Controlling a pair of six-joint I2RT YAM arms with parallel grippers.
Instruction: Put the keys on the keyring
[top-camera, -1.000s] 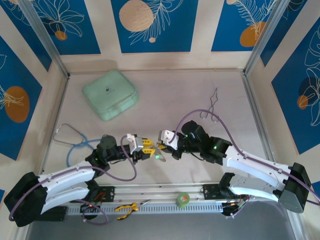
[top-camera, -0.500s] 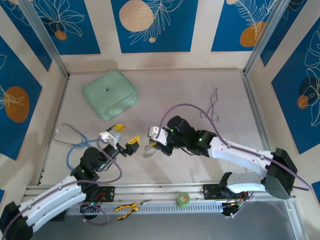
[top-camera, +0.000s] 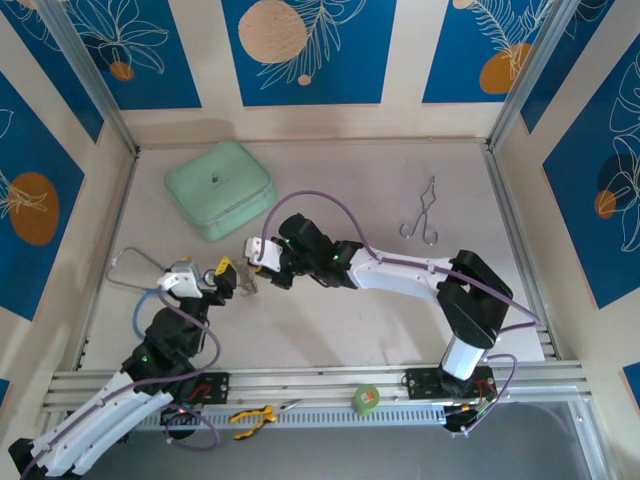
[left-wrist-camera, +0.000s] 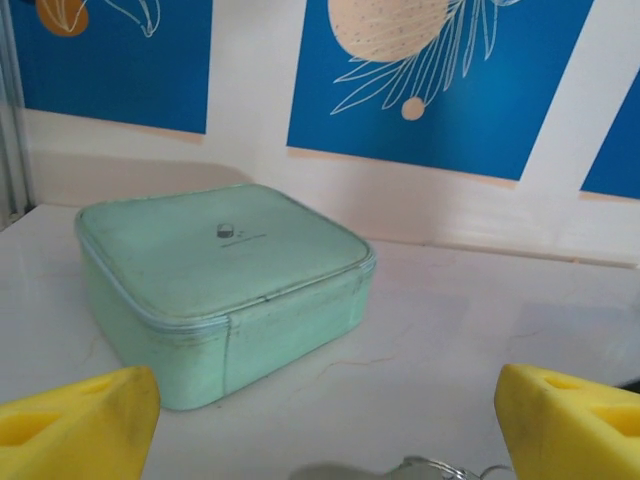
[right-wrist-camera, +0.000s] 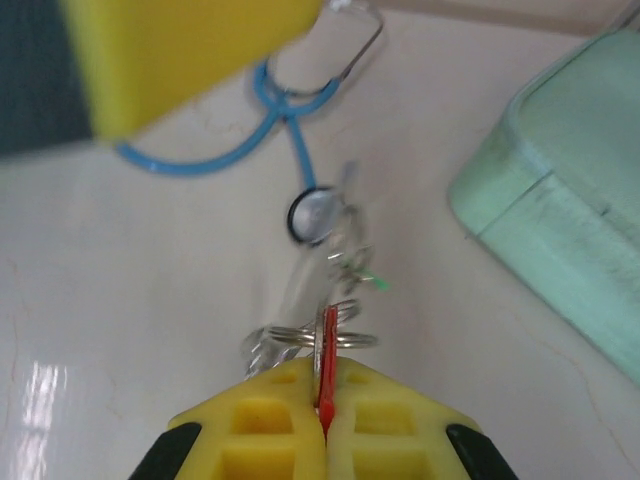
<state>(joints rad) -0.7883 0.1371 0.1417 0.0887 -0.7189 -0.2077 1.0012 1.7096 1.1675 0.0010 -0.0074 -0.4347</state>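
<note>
My right gripper holds the red key tag, with the stethoscope on the table beyond the bunch. My right gripper will move back and down to the bare tabletop near the front rail and let go of the red key tag.
My right gripper is shut on a red key tag, held edge-on between the yellow pads. A silver split ring crosses the key tag just past the fingertips. Beyond it dangles a blurred pale keyring with a bit of green beside it. From above, the right gripper is stretched far left, with the bunch hanging under it. My left gripper stands open just left of the bunch, nothing between its yellow fingertips. A metal ring peeks in at the bottom edge.
A mint-green case lies at the back left. A blue stethoscope lies left of the left gripper, its chestpiece under that gripper, just left of the bunch. Metal forceps lie at the right. A green tape roll and yellow pliers sit on the front rail.
The left gripper opened and drew back to the left. The right arm swung left across the table, carrying the red key tag and the hanging bunch with it.
</note>
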